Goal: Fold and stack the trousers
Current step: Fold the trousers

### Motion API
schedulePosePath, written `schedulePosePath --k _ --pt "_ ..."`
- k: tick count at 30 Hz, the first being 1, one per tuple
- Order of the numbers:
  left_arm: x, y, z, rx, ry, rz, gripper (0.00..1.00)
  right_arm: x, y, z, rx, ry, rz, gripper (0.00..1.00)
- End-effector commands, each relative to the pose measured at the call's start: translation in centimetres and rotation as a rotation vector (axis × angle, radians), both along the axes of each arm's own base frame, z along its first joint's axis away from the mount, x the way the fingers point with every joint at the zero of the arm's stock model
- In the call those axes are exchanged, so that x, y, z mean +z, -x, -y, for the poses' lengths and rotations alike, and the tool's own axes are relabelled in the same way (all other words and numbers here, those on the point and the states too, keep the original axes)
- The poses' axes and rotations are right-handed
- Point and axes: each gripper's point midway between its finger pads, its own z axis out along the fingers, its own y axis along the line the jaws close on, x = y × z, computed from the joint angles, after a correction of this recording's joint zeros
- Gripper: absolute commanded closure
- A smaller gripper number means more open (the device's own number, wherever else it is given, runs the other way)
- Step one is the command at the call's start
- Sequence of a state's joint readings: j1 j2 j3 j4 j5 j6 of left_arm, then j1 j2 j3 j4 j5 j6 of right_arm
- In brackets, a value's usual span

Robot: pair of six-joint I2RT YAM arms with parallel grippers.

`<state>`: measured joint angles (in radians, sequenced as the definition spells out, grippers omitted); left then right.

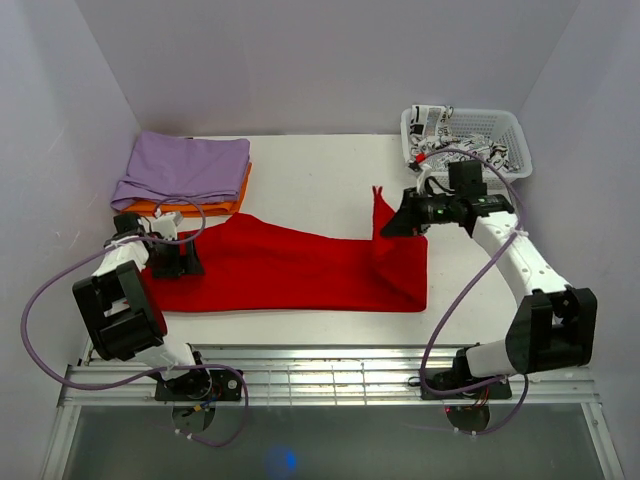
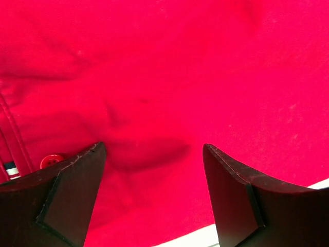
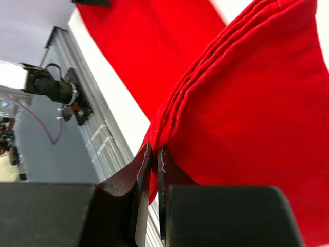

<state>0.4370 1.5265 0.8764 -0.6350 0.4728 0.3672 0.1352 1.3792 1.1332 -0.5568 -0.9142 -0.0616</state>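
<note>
The trousers' flat middle [image 1: 280,274] [image 3: 150,56] lies below my right gripper, to its left in the top view. I should carry the bunched edge of the trousers over it with my right gripper, then lower and release the edge.
The red trousers [image 1: 290,268] lie across the white table, folded lengthwise, waist end at the left. My right gripper [image 1: 392,224] is shut on the leg ends and holds them lifted above the table, so a red point of cloth stands up. In the right wrist view the red fabric [image 3: 241,103] is pinched between the jaws of that gripper [image 3: 154,159]. My left gripper [image 1: 172,262] is open and sits low over the waist end. In the left wrist view its fingers [image 2: 72,190] straddle red cloth [image 2: 169,87], with a red button [image 2: 50,160] beside them.
A lilac-purple folded cloth [image 1: 182,168] lies on an orange one [image 1: 190,206] at the back left. A white basket [image 1: 468,138] with black-and-white patterned cloth stands at the back right. Grey walls enclose the table; a metal rail [image 1: 320,375] runs along the near edge.
</note>
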Motion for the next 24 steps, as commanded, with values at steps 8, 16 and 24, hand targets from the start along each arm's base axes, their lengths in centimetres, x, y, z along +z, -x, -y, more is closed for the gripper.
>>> schedulePosePath --k 8,16,24 --pt "-1.2 1.2 0.2 0.015 0.002 -0.032 0.14 2.1 -1.3 -11.1 0.11 -0.166 0.022 0.92" --pt "-1.5 1.6 0.1 0.008 -0.002 -0.059 0.13 0.1 0.9 -17.1 0.193 -0.199 -0.027 0.92" --pt "-2.0 2.0 0.3 -0.003 0.002 -0.072 0.13 -2.9 1.6 -21.6 0.219 -0.193 -0.056 0.92"
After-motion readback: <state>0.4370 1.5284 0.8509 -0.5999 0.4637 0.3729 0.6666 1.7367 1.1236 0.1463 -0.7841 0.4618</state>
